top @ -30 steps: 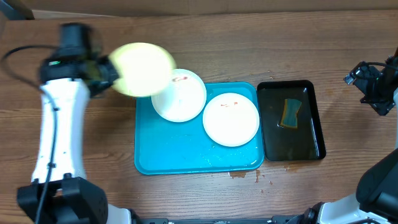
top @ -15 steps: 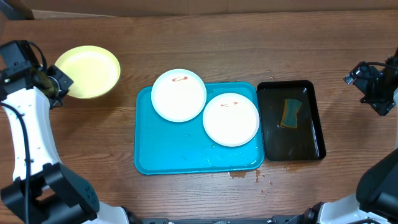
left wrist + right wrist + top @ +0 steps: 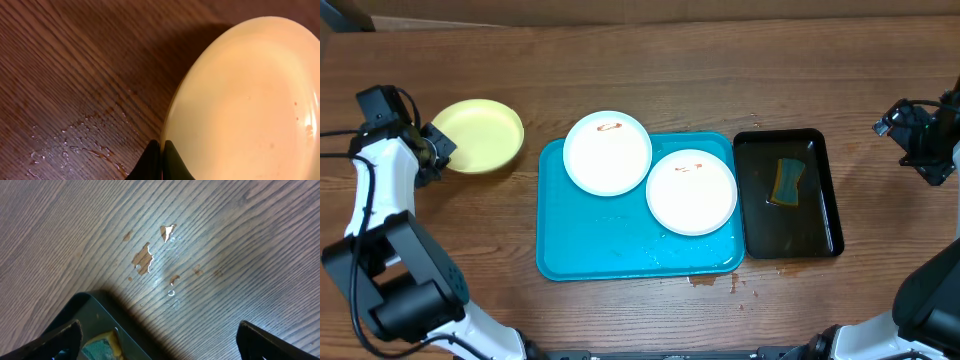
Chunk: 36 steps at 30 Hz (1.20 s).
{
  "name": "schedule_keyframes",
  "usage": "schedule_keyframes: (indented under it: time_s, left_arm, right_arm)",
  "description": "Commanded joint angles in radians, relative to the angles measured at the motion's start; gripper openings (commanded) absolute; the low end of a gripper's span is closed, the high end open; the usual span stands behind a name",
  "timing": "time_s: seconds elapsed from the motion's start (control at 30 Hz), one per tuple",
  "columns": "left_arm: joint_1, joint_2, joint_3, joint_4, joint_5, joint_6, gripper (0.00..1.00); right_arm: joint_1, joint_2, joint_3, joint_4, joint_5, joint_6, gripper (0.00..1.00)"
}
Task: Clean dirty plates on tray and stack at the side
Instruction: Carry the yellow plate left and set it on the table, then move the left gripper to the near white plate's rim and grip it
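Note:
My left gripper lowers the plate toward the turquoise tray point(image 3: 620, 250) onto the open wood below next, before it releases the plate's rim.
A pale yellow-green plate point(image 3: 477, 137) is held tilted just above the wood left of the turquoise tray point(image 3: 620, 250), and my left gripper point(image 3: 432, 150) is shut on its left rim. In the left wrist view the two dark fingertips point(image 3: 150, 156) pinch the plate's edge point(image 3: 240, 100). Two white plates with small brown smears lie on the tray: one point(image 3: 608, 153) overhangs its back left corner, the other point(image 3: 691, 192) sits at the right. My right gripper point(image 3: 920, 140) stands open at the far right, with nothing in it point(image 3: 160, 335).
A black tray point(image 3: 820, 235) holding water and a sponge point(image 3: 786, 181) stands right of the turquoise tray; its corner point(image 3: 85, 310) and the sponge point(image 3: 102, 347) show in the right wrist view. Water drops point(image 3: 75, 150) wet the wood by the plate. Brown spots point(image 3: 715, 282) mark the table in front.
My left arm has carried the yellow-green plate from above the tray's back left corner out to the left and brought it down beside the tray. The right arm has not moved.

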Motion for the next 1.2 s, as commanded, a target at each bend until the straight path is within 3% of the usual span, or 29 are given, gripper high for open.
schedule_keyframes:
  time_s: [0.0,0.2,0.27,0.3,0.33,0.37,0.4,0.6,0.8,1.17]
  left_arm:
    - [-0.01,0.057,-0.01,-0.004,0.0,0.005,0.04]
    - [-0.02,0.089,-0.01,-0.013,0.091,0.077,0.04]
    - [-0.02,0.089,-0.01,-0.014,0.142,0.102,0.11]
    - [-0.02,0.089,-0.01,-0.016,0.185,0.135,0.32]
    - [-0.019,0.089,-0.01,-0.019,0.233,0.165,0.71]
    - [-0.018,0.089,-0.008,-0.026,0.278,0.184,0.93]
    - [-0.017,0.089,-0.003,-0.038,0.314,0.198,0.98]
    - [-0.018,0.068,0.097,-0.216,0.372,0.211,1.0]
    - [-0.06,-0.106,0.13,-0.336,0.391,0.206,1.0]
    - [-0.376,-0.264,0.129,-0.486,0.385,0.195,1.0]
  right_arm:
    - [-0.002,-0.001,0.011,0.005,0.002,-0.003,1.0]
    - [-0.002,-0.001,0.011,0.005,0.002,-0.003,1.0]
    - [-0.002,-0.001,0.011,0.005,0.002,-0.003,1.0]
    - [-0.002,-0.001,0.011,0.005,0.002,-0.003,1.0]
    - [-0.002,-0.001,0.011,0.005,0.002,-0.003,1.0]
    - [-0.002,-0.001,0.011,0.005,0.002,-0.003,1.0]
    - [-0.002,-0.001,0.011,0.005,0.002,-0.003,1.0]
    - [-0.002,-0.001,0.011,0.005,0.002,-0.003,1.0]
    - [-0.002,-0.001,0.011,0.005,0.002,-0.003,1.0]
    - [-0.002,-0.001,0.011,0.005,0.002,-0.004,1.0]
